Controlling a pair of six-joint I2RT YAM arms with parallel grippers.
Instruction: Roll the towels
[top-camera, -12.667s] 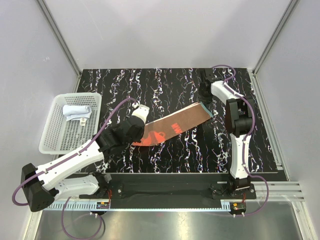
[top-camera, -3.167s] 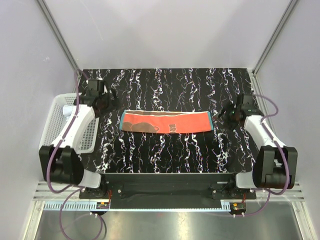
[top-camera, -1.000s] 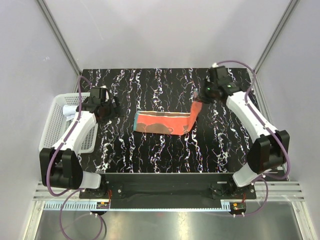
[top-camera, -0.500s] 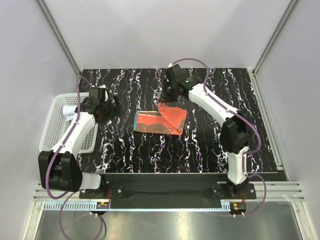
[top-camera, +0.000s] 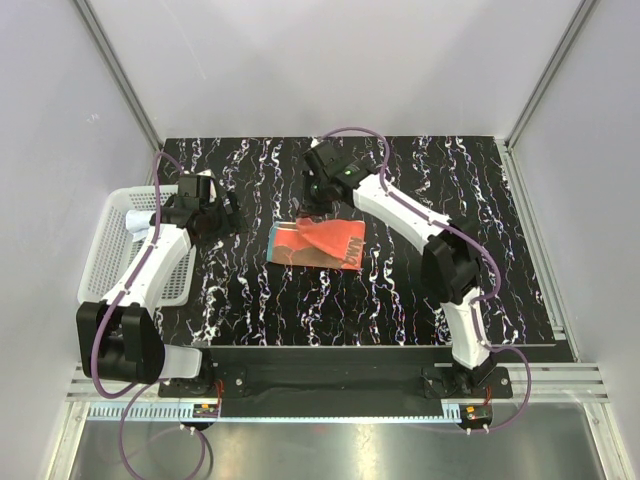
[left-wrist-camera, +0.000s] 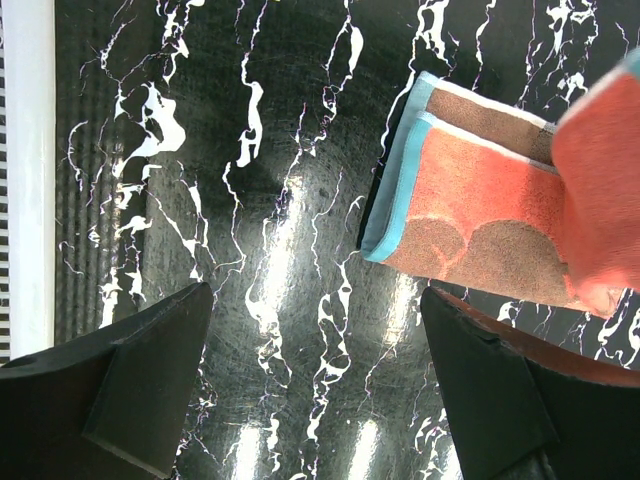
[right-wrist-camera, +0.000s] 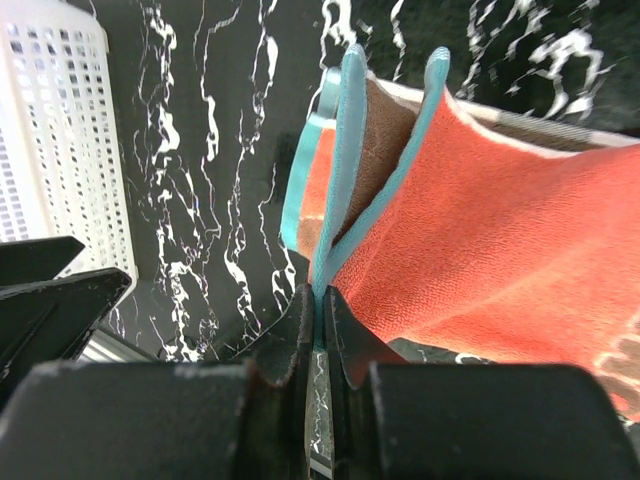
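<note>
I should next lower my right gripper back and to the left in the top view onto the towel's flat teal end (top-camera: 272, 241) (right-wrist-camera: 303, 182), because the held hem stops short of it.
The rust-brown towel (top-camera: 318, 245) with a red-orange face and teal edge lies mid-table, its right part folded over toward the left. My right gripper (top-camera: 317, 207) is shut on the towel's teal hem and holds that end up over the left half. In the right wrist view the fingertips (right-wrist-camera: 300, 310) pinch the hem of the towel (right-wrist-camera: 480, 270). My left gripper (top-camera: 226, 214) hovers open left of the towel. In the left wrist view its jaws (left-wrist-camera: 315, 295) stand wide over bare table, short of the towel's teal end (left-wrist-camera: 450, 210). The pale towel (top-camera: 134, 224) lies in the basket, mostly hidden by the left arm.
A white perforated basket (top-camera: 110, 270) stands at the table's left edge, and shows too in the right wrist view as the basket (right-wrist-camera: 50, 130). The black marbled table (top-camera: 450, 200) is walled by white panels at the back and sides.
My right gripper has carried the towel's right end leftward across the table, folding it over the left half. The left arm has moved left and opened.
</note>
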